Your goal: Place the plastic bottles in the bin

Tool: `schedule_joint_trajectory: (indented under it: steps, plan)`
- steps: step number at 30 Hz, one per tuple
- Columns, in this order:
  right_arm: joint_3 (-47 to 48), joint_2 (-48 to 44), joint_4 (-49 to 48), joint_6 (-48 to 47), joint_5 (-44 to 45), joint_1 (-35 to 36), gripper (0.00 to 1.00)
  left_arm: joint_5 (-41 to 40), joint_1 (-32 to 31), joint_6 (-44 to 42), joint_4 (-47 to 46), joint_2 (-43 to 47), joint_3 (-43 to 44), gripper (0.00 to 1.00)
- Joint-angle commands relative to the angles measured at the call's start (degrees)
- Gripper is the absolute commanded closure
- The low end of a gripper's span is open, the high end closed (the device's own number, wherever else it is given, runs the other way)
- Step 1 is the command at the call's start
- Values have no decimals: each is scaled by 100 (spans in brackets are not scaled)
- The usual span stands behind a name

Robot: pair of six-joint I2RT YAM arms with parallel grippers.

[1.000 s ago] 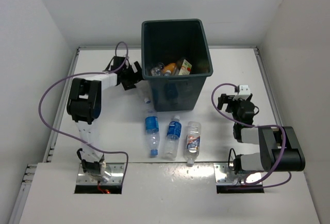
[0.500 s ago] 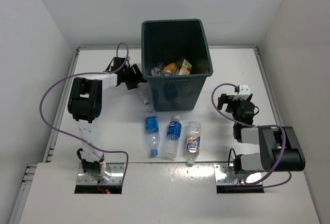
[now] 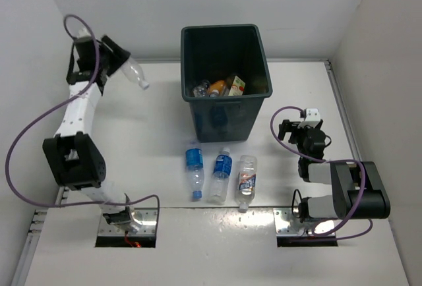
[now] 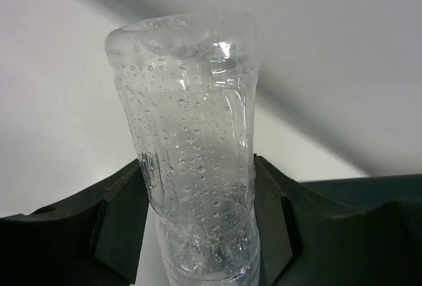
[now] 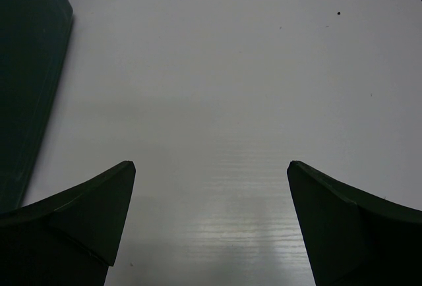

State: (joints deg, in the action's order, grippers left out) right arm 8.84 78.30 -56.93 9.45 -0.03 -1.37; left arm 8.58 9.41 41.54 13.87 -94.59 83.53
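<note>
My left gripper lifts and swings to the right in the top view, over the bin's opening (image 3: 225,62) next, since the bin's tall side stands before the bottle.
My left gripper (image 3: 113,60) is raised at the far left, shut on a clear, label-less plastic bottle (image 3: 134,73) that sticks out toward the bin (image 3: 257,55). In the left wrist view that wet bottle (image 4: 188,134) fills the space between both fingers of my left gripper (image 4: 198,197). Three more plastic bottles lie in front of the bin: two with blue labels (image 3: 193,169) (image 3: 222,174), and one with a red-and-blue label (image 3: 246,180). My right gripper (image 3: 295,129) rests low to the right of the bin, open and holding nothing (image 5: 211,180).
Inside the bin lie an orange bottle (image 3: 214,87), a small carton (image 3: 237,85) and other clear plastic. The bin's dark wall (image 5: 26,68) shows at the left of the right wrist view. White walls enclose the table on three sides.
My left gripper closed on the clear bottle beside the bin's left wall, then lifted it up and away to the far left. The right arm has not moved.
</note>
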Motion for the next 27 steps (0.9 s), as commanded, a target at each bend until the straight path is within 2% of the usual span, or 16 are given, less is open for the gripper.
schedule_joint_trajectory:
  steps: [1,4,7,13,18,21,27]
  plan:
    - [65,-96,-337,74,21,22,0,-162,-71,161,-165,546,681,48]
    - [65,-96,-284,74,74,22,0,-322,-71,372,-568,985,893,48]
    - [65,-96,-284,74,74,22,0,-182,-220,434,-1464,1363,1007,48]
    - [65,-96,-284,74,74,22,0,135,-886,-84,-2141,1469,1736,48]
    - [65,-96,-284,74,74,22,0,363,-1695,-716,-2257,1355,2071,44]
    - [65,-96,-284,74,74,22,0,565,-2284,-1042,-1994,1101,2273,44]
    - [65,-96,-284,74,74,22,0,338,-3576,-1534,-1581,600,2449,43]
